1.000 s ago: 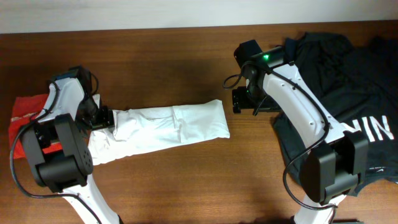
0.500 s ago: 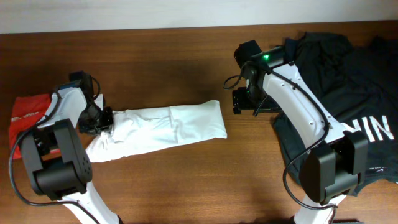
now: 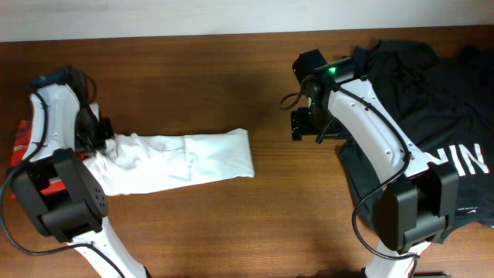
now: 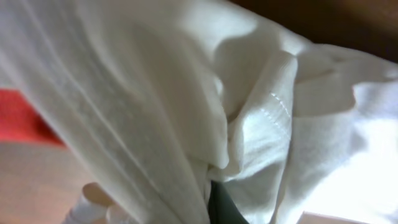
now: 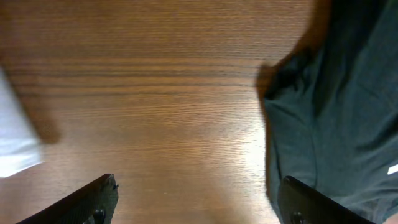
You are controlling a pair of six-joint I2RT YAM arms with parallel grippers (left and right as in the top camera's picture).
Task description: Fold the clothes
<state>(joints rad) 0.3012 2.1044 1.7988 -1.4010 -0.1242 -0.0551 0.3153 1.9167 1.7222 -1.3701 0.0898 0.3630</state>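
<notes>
My left gripper carries the folded T-shirt's bunched end over the T-shirt next, to the right in the overhead view, toward the T-shirt's other end (image 3: 226,157).
The clothes, a white T-shirt (image 3: 185,158), lie folded into a long band across the left half of the table. My left gripper (image 3: 104,139) is shut on the band's bunched left end. In the left wrist view white cloth (image 4: 155,93) fills the frame, gathers toward the bottom centre and partly hides the fingers. My right gripper (image 3: 297,123) hangs open above bare wood, well right of the band. Its two dark fingertips (image 5: 102,196) stand far apart with nothing between them, and a white corner of the T-shirt (image 5: 12,143) shows at the left edge.
A black shirt (image 3: 432,100) with white lettering is spread over the right end of the table, and its edge (image 5: 336,112) lies just right of my right gripper. An orange-red garment (image 3: 19,147) lies at the far left under my left arm.
My left gripper has shut on the T-shirt's left end and pulled it leftward. The whole band slid left along the table. The right arm has not moved.
</notes>
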